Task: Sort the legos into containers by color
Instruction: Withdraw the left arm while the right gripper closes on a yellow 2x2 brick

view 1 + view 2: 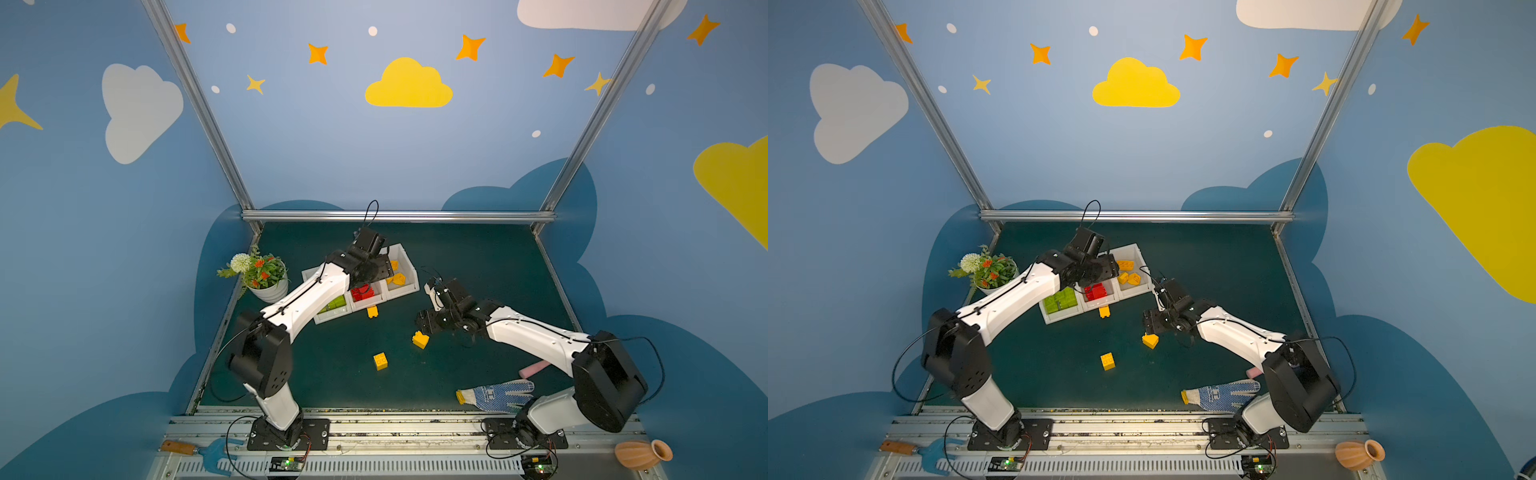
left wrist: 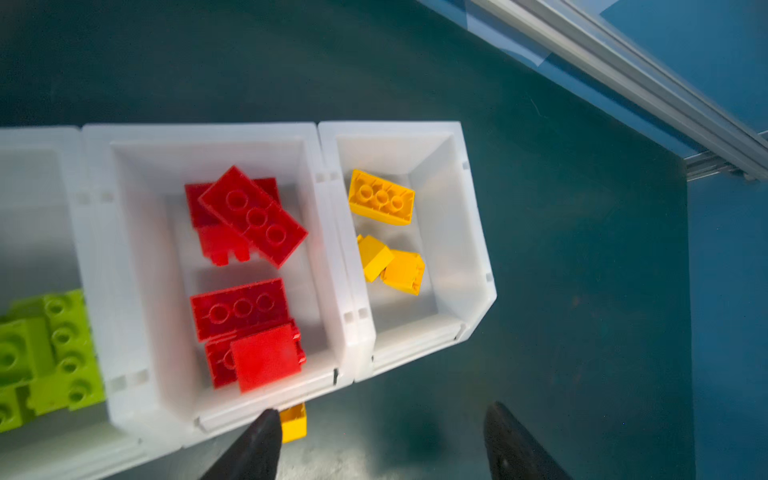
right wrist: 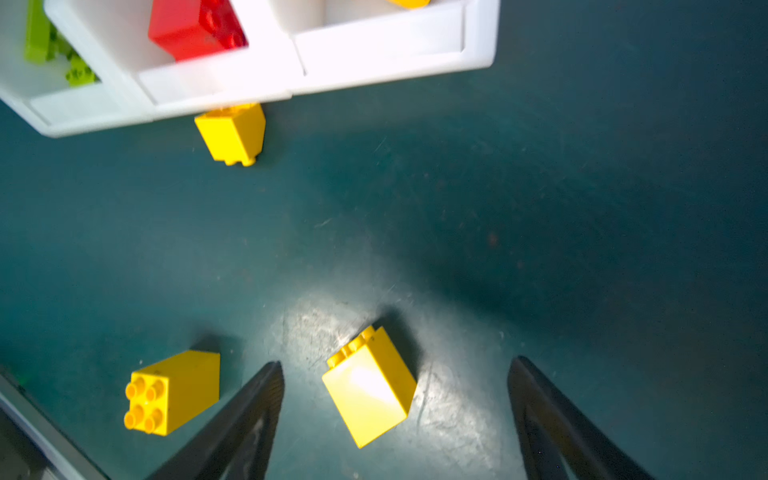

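I need to pull my right gripper back, turn its fingers to the long sides of the yellow brick and lower them around it, because the brick lies crooked below and back.
Three joined white containers hold sorted legos: lime green bricks in one end bin, red bricks in the middle one, yellow bricks in the other end bin. My left gripper hangs open and empty over the bins' front edge. One yellow brick lies on the mat against the bins' front wall. My right gripper is open, and a yellow brick lies on its side between the fingers, untouched. Another yellow brick lies just outside one finger.
A white flower pot stands left of the bins. A blue-dotted glove and a pink cylinder lie near the right arm's base. An aluminium rail bounds the mat at the back. A clay vase sits on the front ledge.
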You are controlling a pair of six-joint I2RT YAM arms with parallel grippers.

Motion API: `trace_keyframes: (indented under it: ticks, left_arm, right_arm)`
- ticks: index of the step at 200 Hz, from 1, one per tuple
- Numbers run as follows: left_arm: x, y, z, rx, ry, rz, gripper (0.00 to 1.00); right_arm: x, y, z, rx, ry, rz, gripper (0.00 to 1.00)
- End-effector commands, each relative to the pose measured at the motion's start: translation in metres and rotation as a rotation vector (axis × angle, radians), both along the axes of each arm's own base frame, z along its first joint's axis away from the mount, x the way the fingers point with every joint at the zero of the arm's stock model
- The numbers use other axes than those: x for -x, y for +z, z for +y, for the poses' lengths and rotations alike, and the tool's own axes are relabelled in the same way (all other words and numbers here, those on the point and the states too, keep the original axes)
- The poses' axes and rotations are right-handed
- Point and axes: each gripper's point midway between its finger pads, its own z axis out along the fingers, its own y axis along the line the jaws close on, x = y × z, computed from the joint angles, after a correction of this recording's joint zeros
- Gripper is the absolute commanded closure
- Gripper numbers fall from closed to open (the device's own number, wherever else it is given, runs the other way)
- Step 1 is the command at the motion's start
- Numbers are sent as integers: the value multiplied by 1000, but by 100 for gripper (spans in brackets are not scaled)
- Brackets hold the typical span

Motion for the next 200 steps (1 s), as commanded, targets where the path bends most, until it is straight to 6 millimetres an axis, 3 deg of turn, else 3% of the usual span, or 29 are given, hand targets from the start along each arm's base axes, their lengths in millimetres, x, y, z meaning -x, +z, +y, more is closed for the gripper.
trace_keyframes:
  ticks: [1,38,74,106,140,200]
  left_arm:
    - [22,-4,-4,72,-4,-8,23]
    - [61,-7,11,75,-8,-11,23]
    - [87,-14,28,80,7,-6,22]
    - [99,-12,39,79,14,-16,22]
    - [108,-13,51,55,32,-25,21]
    - [117,-24,59,44,50,-8,21]
  right_arm:
    - [13,-15,0,63,28,60,17]
    - [24,-28,4,130,58,79,19]
    - [35,-38,12,142,172,94,21]
    - [40,-38,28,105,267,102,22]
    - [44,-43,32,134,305,109,27]
    - [47,-53,27,224,327,96,47]
